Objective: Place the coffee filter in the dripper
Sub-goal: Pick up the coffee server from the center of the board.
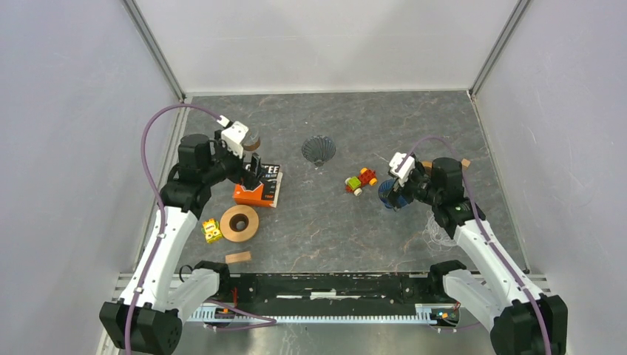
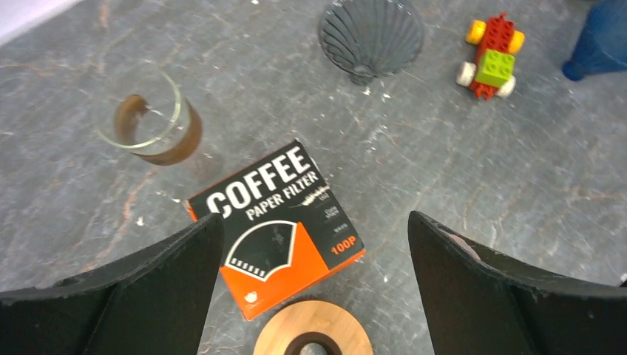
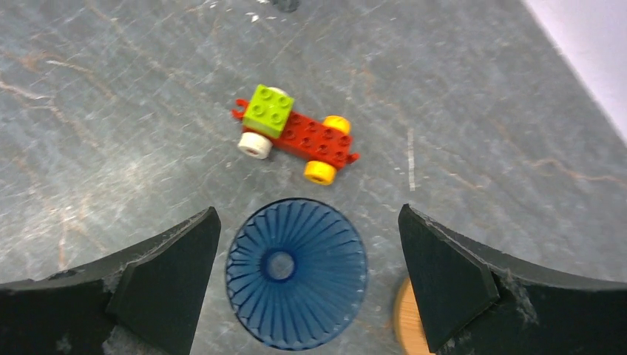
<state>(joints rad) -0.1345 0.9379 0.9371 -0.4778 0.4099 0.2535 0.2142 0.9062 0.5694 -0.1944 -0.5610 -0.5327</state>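
My left gripper moves outward past the box onto that side of the glass next, since the glass's opening leaves the glass's rim nearest the box [image 1: 256, 134] [image 2: 172, 126] clear inside and out.
An orange and black box marked coffee paper filter [image 2: 277, 225] [image 1: 257, 185] lies flat on the table; no loose filter shows. My left gripper [image 2: 314, 222] [image 1: 253, 168] hovers open high above it, holding nothing. A grey ribbed dripper [image 2: 371, 35] [image 1: 319, 149] lies on its side farther back, mid-table. A blue ribbed dripper [image 3: 297, 271] [image 1: 387, 195] sits on the right with its mouth up. My right gripper [image 3: 309, 214] [image 1: 399, 189] hangs open over it, one finger on each side and clear of the rim.
A wooden ring [image 2: 313, 333] [image 1: 239, 222] lies near the box. A glass with a brown band [image 2: 151, 122] stands behind it. A brick toy car [image 3: 296, 133] [image 1: 361, 180] lies between the drippers. A yellow toy [image 1: 211, 231] and wooden block [image 1: 238, 257] sit front left.
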